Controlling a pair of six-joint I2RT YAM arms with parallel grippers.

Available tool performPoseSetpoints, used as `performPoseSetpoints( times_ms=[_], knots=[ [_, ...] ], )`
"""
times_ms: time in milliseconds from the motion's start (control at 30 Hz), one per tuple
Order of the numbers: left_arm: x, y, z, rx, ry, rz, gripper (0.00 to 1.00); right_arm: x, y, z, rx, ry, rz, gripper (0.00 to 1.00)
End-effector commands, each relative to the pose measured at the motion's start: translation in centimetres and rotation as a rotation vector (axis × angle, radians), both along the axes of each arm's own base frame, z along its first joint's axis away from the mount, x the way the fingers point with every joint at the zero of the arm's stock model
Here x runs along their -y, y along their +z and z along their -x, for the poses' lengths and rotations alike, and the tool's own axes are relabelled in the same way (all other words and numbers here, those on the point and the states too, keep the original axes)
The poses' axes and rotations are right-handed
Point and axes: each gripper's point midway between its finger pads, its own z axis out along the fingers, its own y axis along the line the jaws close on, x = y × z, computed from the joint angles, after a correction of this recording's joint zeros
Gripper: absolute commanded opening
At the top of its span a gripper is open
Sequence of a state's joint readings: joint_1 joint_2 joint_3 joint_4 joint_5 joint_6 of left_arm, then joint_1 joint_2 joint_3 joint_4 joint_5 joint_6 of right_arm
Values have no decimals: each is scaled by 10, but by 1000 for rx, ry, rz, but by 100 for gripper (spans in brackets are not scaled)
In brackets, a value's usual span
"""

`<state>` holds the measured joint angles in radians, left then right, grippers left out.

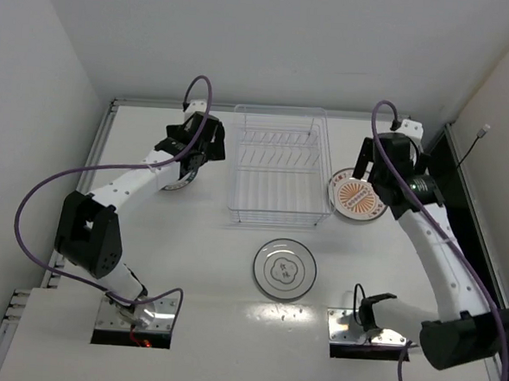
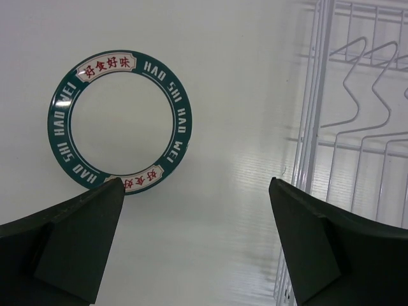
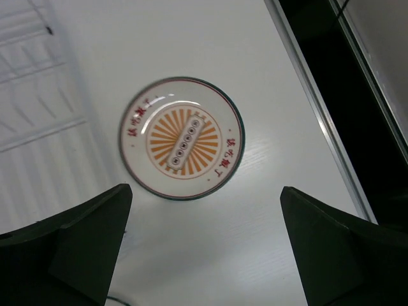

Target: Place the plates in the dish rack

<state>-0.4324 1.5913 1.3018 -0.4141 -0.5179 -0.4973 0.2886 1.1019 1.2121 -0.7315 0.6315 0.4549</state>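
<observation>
My right gripper moves down next and tilts onto the sunburst plate's rim facing the metal strip to its right, since the rack (image 1: 279, 211) crowds the other side of the plate.
The clear dish rack (image 1: 279, 211) stands empty at the back middle of the table; its wires (image 2: 317, 95) also show on the right of the left wrist view. The dark green-rimmed plate (image 2: 121, 121) lies flat left of the rack, largely hidden under my left gripper (image 1: 198, 151) in the top view. My left gripper (image 2: 194, 185) is open and empty above it. The orange sunburst plate (image 1: 358, 197) lies flat right of the rack. My right gripper (image 1: 375, 168) is open and empty above that plate (image 3: 182, 139). The thin-ring plate (image 1: 283, 268) lies in front of the rack.
The table's right edge, a metal strip with a dark gap (image 3: 357, 83) beyond it, runs close to the sunburst plate. White walls close in the back and the sides. A purple cable (image 1: 38, 195) loops off the left arm.
</observation>
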Motion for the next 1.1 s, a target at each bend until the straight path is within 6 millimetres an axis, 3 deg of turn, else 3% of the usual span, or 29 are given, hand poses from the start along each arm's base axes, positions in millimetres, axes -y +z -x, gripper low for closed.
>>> performPoseSetpoints(
  times_ms=[0, 67, 200, 233, 267, 300, 333, 400, 567, 600, 833, 933, 1033, 1067],
  knots=[
    [7, 1, -5, 8, -20, 6, 96, 20, -21, -11, -28, -47, -26, 100],
    [9, -2, -6, -7, -28, 7, 96, 21, -34, -17, -42, -29, -92, 100],
    [9, -4, -7, -24, -28, -1, 96, 50, -95, -33, -139, -71, -411, 100],
    [12, -1, -8, -18, -36, 9, 96, 47, -115, -39, -173, -34, -533, 100],
    [12, -1, -8, -18, -36, 9, 96, 73, -136, -30, -177, -122, -627, 100],
    [14, -1, -8, -22, -46, 17, 96, 70, -143, -30, -167, -100, -723, 100],
    [14, -1, -8, -22, -46, 17, 96, 85, -155, -27, -133, -154, -772, 99],
    [14, -1, -8, -22, -46, 17, 96, 93, -166, -22, -122, -200, -806, 99],
    [15, -7, -7, -41, -54, 16, 96, 97, -204, -18, -187, -239, -898, 95],
    [16, -3, -8, -33, -54, 19, 96, 92, -220, -15, -231, -244, -932, 94],
    [16, -7, -9, -41, -54, 16, 96, 75, -263, -26, -320, -226, -1071, 70],
    [16, -7, -9, -41, -54, 16, 96, 76, -261, -38, -297, -213, -1085, 65],
    [16, -9, -7, -50, -54, 12, 96, 75, -261, -50, -299, -193, -1078, 54],
    [16, -9, -7, -50, -54, 12, 96, 79, -258, -56, -295, -191, -1076, 40]
  ],
)
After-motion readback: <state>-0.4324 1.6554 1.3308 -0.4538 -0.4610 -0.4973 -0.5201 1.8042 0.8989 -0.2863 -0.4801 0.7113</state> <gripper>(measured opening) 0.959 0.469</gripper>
